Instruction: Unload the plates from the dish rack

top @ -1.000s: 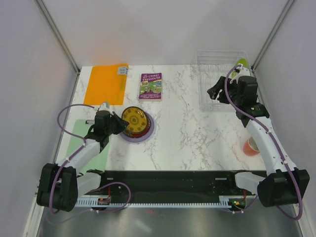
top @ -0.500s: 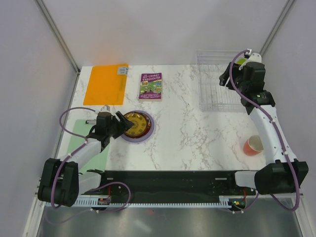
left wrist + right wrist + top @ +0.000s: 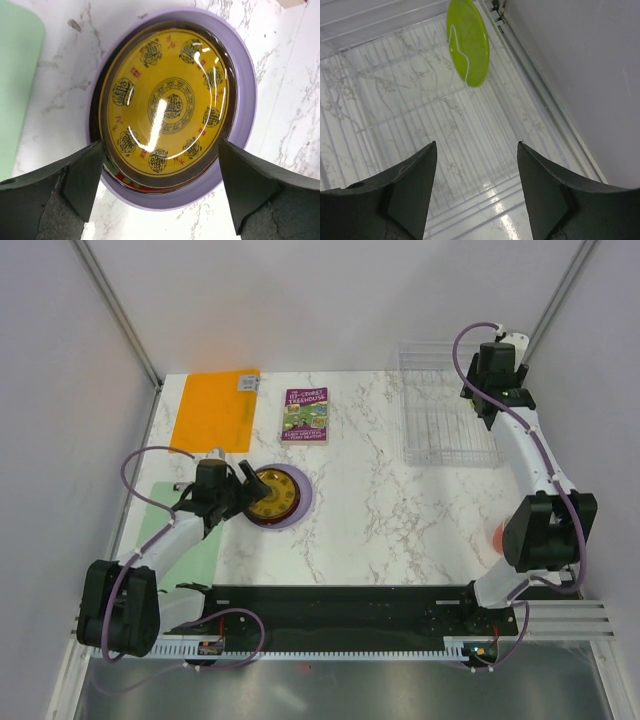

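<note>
The lime-green plate stands on edge beyond my open fingers. My right gripper moves outward and down next until they straddle its near rim, then closes.
Three plates lie stacked on the table: a yellow patterned plate on top, a red patterned plate showing only its rim, and a large lavender plate underneath. My left gripper is open, a finger on either side of the stack's near edge, touching nothing; the top view shows it just left of the stack. A lime-green plate stands on edge in the clear dish rack. My right gripper hangs open over the rack floor, short of that plate, at the far right corner.
An orange mat and a book lie at the back of the table. A pale green mat sits under my left arm. The orange cup is mostly hidden behind my right arm. A wall runs close along the rack's right side.
My left gripper opened and let go of the yellow plate, which now lies flat on the stack. My right arm swung from the rack's near side to its far right corner.
</note>
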Robot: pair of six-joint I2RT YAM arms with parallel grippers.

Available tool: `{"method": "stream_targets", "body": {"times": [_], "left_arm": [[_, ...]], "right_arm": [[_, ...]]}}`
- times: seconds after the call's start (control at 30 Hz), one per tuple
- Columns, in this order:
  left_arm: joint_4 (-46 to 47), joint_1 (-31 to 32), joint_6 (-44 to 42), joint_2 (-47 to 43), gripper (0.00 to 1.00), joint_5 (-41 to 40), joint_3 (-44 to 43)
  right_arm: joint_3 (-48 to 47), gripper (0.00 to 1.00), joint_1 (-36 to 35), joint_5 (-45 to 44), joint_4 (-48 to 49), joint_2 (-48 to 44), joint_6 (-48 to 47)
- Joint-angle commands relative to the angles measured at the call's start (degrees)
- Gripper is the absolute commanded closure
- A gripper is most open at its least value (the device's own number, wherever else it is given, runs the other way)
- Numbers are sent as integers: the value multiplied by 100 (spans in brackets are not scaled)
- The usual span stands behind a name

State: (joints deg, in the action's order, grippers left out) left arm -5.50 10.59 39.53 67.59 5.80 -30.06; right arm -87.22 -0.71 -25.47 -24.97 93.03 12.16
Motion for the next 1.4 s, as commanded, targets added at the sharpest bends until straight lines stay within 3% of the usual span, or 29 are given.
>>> {"method": "stream_targets", "body": {"times": [0.0,0.33,0.6,0.83,1.07,1.17,1.23,1.27,1.37], "left_arm": [[-812,-13,-736,-88,0,-466,-623],[-1427,-13,-1360,158,0,-571,-1396],[-1402,-13,-1369,412,0,-291,-1836],[-1226,-13,-1369,430,0,-168,-1968],[-778,-13,-1202,544,0,219,-1845],[-699,-13,-1132,588,0,334,-1819],[-690,-13,-1114,580,0,334,-1793],[-690,-13,-1114,571,0,334,-1784],[-672,-13,-1105,562,0,307,-1749]], "right_arm": [[-655,28,53,-854,247,601,-416],[-2182,29,440,-951,379,2402,-724],[-3660,32,668,-652,291,3597,-909],[-3741,43,844,-503,660,4055,-926],[-3732,62,985,-11,844,4267,-953],[-3618,81,1029,244,950,4214,-926],[-3495,84,1029,393,1064,4135,-944],[-3469,94,1029,472,1134,4100,-944],[-3424,99,1029,543,1249,4030,-996]]}}
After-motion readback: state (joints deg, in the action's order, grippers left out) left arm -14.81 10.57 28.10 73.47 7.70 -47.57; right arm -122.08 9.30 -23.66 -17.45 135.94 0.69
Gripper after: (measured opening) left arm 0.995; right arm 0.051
